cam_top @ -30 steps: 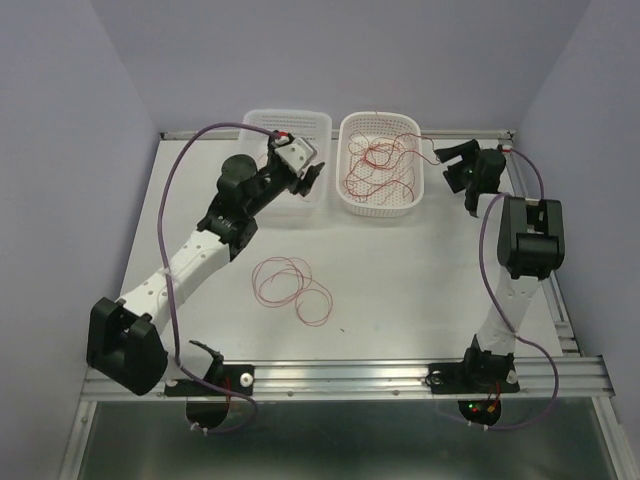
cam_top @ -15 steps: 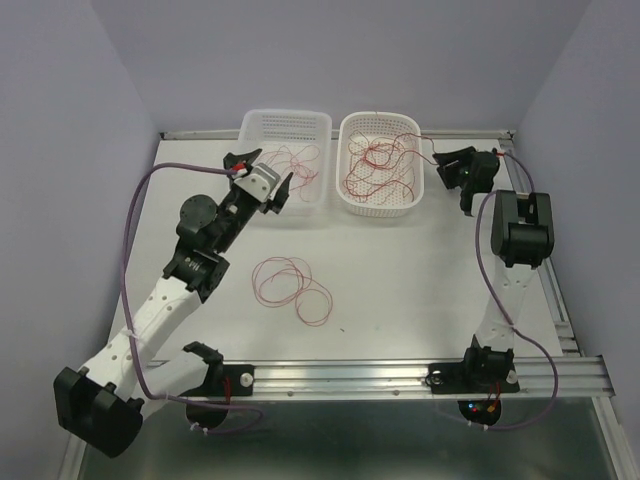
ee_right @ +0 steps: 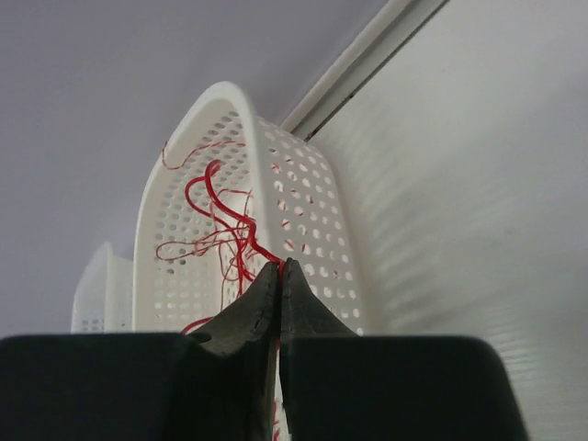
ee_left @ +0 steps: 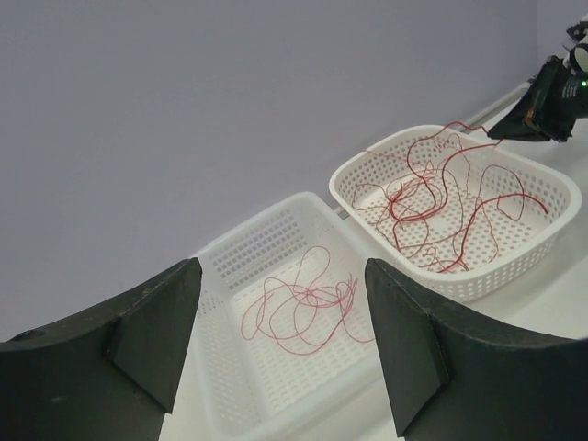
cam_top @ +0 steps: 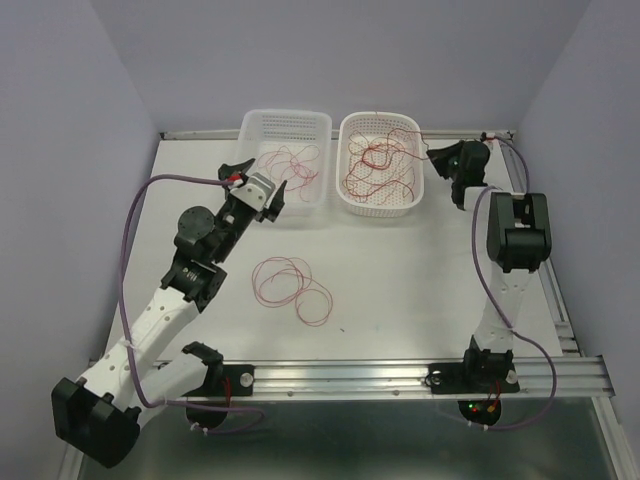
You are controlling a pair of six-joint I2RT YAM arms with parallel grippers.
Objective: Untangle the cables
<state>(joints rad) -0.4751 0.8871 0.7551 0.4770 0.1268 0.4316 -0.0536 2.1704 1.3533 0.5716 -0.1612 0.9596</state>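
Observation:
My right gripper moves over the tangle point(cam_top: 381, 156) point(ee_right: 241, 246), to its left in the top view, next, then down to release the cable still running into it.
A tangle of thin red cables point(cam_top: 378, 165) fills the right white basket point(cam_top: 380, 205). My right gripper point(cam_top: 434, 154) is shut on one red cable point(ee_right: 241, 225) at that basket's right rim, the strand running from the fingertips into the tangle. A single looped red cable point(cam_top: 299, 166) lies in the left white basket point(cam_top: 290, 213); it shows between my left fingers in the left wrist view point(ee_left: 308, 303). My left gripper point(cam_top: 254, 170) hangs open at that basket's near-left corner, holding nothing. Another coil of red cable point(cam_top: 292, 285) lies on the table.
The two baskets stand side by side at the back of the white table point(cam_top: 420, 270). A metal rail point(cam_top: 400, 375) runs along the near edge with both arm bases. Purple walls close in on three sides.
My left arm pulled back out of the left basket toward the left, leaving a red cable in it. My right gripper moved to the right basket's rim and shut on a cable.

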